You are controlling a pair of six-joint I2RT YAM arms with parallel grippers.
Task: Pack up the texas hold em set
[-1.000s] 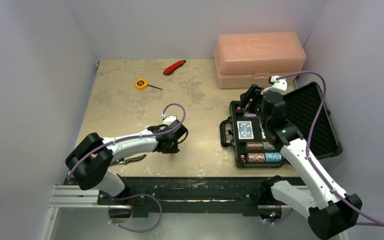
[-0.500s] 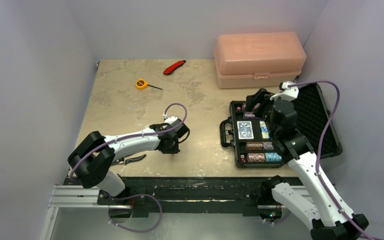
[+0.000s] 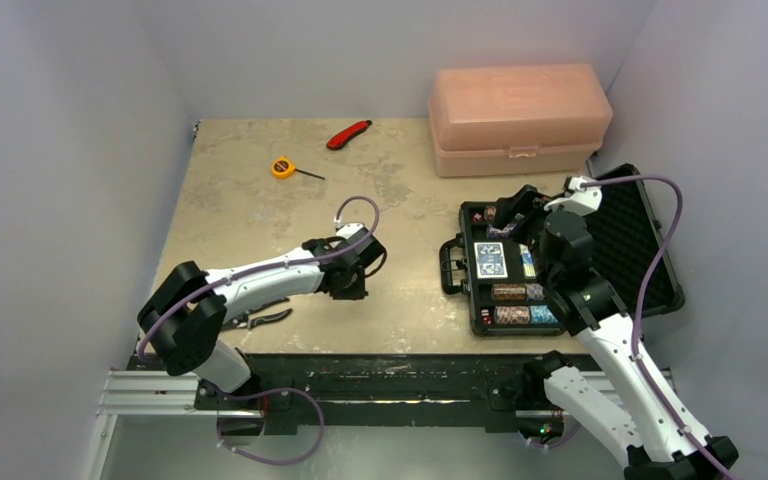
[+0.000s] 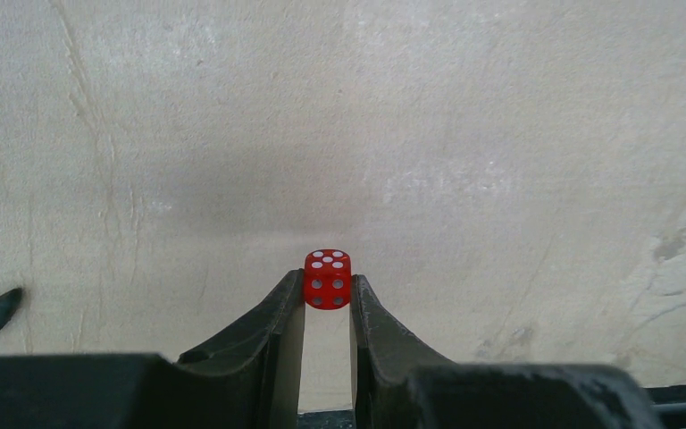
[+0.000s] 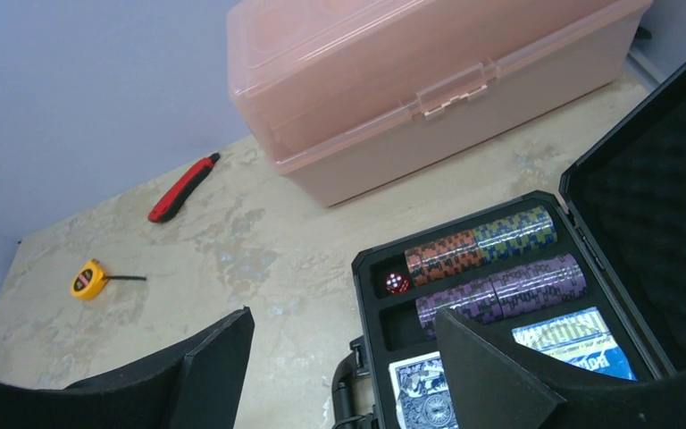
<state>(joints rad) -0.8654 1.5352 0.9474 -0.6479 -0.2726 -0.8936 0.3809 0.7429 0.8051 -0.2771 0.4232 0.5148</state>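
Note:
My left gripper moves outward and to the right in the top view next, to release the die in the gap beside the purple chips (image 3: 479, 232), still empty.
The black case (image 3: 467, 262) lies open at the right, its foam lid (image 3: 625, 235) flat to the right. It holds multicoloured chip rolls (image 3: 523, 293) and a blue card deck (image 3: 490, 260). My left gripper (image 3: 353, 290) is mid-table, pointing down, left of the case. In the left wrist view it (image 4: 327, 293) is shut on a small red die (image 4: 327, 278) at its tips. My right gripper (image 3: 513, 212) hovers open and empty over the case's far end. The right wrist view shows the case (image 5: 363, 304), the chip rolls (image 5: 491, 246), a deck (image 5: 424, 389) and another red die (image 5: 397, 282) in a corner pocket.
A translucent pink box (image 3: 518, 118) stands behind the case. A red utility knife (image 3: 348, 133) and a yellow tape measure (image 3: 282, 167) lie at the back. Black-handled pliers (image 3: 265, 320) lie by the left arm near the front edge.
My right arm has swung right and drawn back from the case's far left corner. My left gripper has shifted slightly right, towards the case, still holding the die.

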